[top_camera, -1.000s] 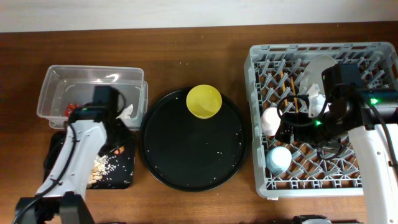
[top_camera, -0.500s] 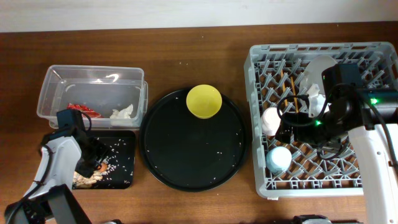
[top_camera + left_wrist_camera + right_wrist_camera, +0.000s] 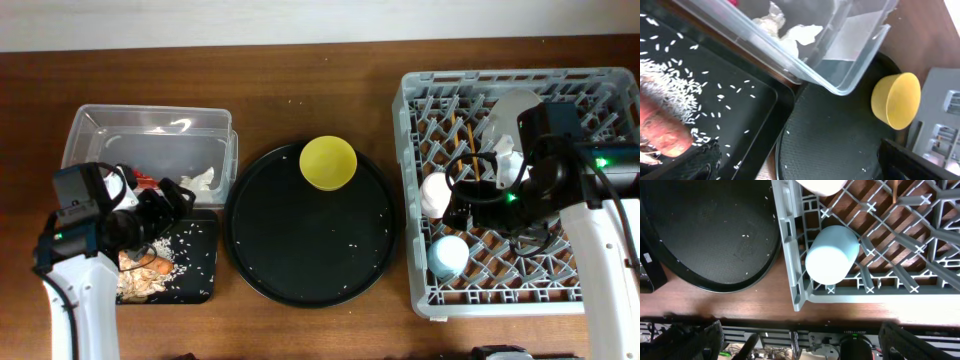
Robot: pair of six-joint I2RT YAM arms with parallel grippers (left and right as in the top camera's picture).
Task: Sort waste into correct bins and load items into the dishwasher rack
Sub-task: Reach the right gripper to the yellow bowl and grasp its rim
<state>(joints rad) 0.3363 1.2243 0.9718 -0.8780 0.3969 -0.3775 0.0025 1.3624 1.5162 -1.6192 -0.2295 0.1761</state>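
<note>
The bowl is still outside the rack. My right gripper needs to move off the rack toward the yellow bowl (image 3: 328,162) and down onto its tub-side rim.
My left gripper (image 3: 172,203) is open and holds nothing, hovering over the far end of the shallow black tray (image 3: 203,262). In that tray lie beige food scraps with rice (image 3: 138,282) and an orange carrot piece (image 3: 662,132). The clear tub (image 3: 150,130) behind it holds a red wrapper (image 3: 146,182) and a white tissue (image 3: 790,35). A yellow bowl (image 3: 328,162) sits on the round black tray (image 3: 312,250). My right gripper (image 3: 487,218) hangs open and empty over the dishwasher rack (image 3: 610,85), which holds a blue cup (image 3: 832,255), a white-pink cup (image 3: 435,193), a grey plate (image 3: 510,112) and chopsticks (image 3: 468,140).
Rice grains are scattered over the round black tray (image 3: 840,145). The wooden table (image 3: 300,80) runs bare behind the tub and tray. The rack's front wall (image 3: 850,296) stands close to the table's near edge.
My left gripper has opened wide and its arm has risen. The carrot piece now lies in the black tray. The right arm has stayed still.
</note>
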